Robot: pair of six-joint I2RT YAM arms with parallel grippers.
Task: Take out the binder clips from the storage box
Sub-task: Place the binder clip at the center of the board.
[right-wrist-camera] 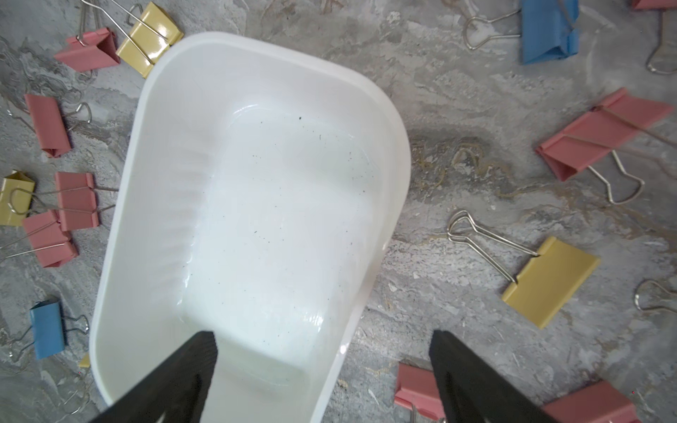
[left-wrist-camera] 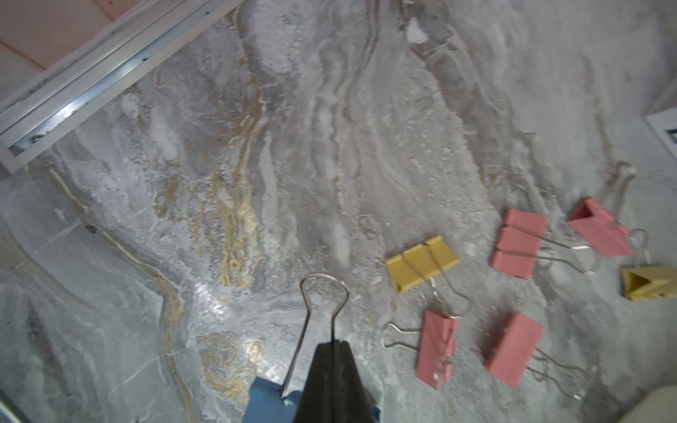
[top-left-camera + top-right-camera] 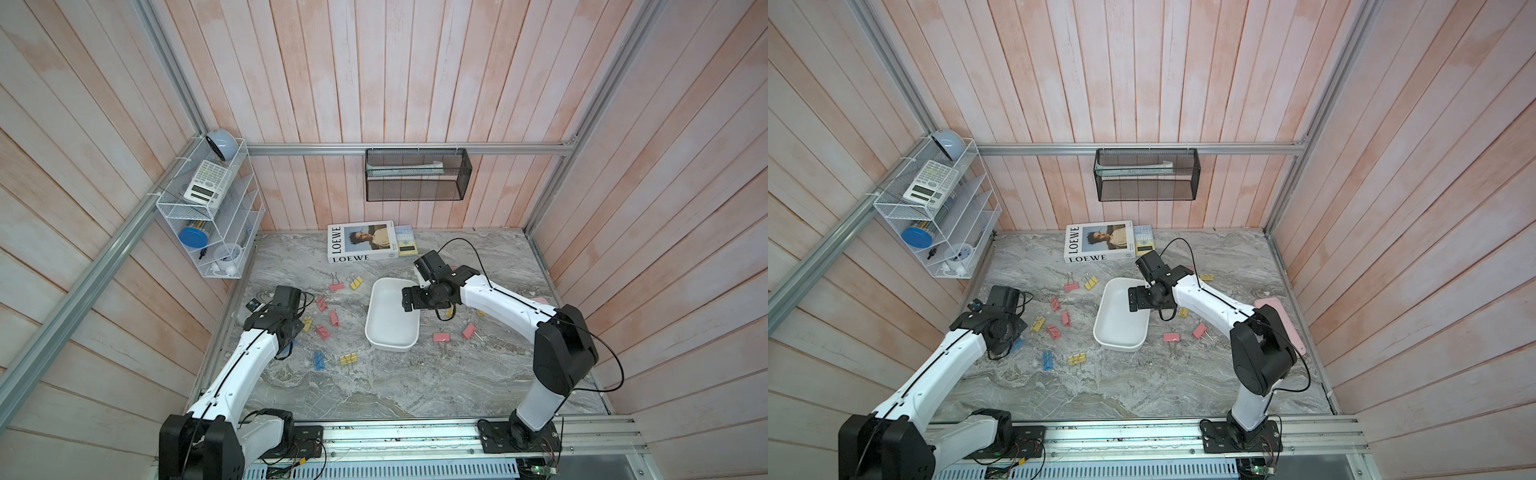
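Observation:
Next, my left gripper moves down and back to release the handle. The bare marble beside the other blue clip lies below it, toward my base.
The storage box, a shallow white tray, sits mid-table and shows an empty floor. Several pink, yellow and blue binder clips lie on the marble around it, such as a pink clip, a yellow clip and a blue clip. My left gripper is shut on the wire handle of a blue binder clip, low over the table left of the box. My right gripper hangs open over the box's far right rim. One of its fingers is above the inside, the other outside.
A LOEWE book and a small calculator lie against the back wall. A white wire rack hangs at the left and a black mesh basket at the back. A pink flat item lies at the right.

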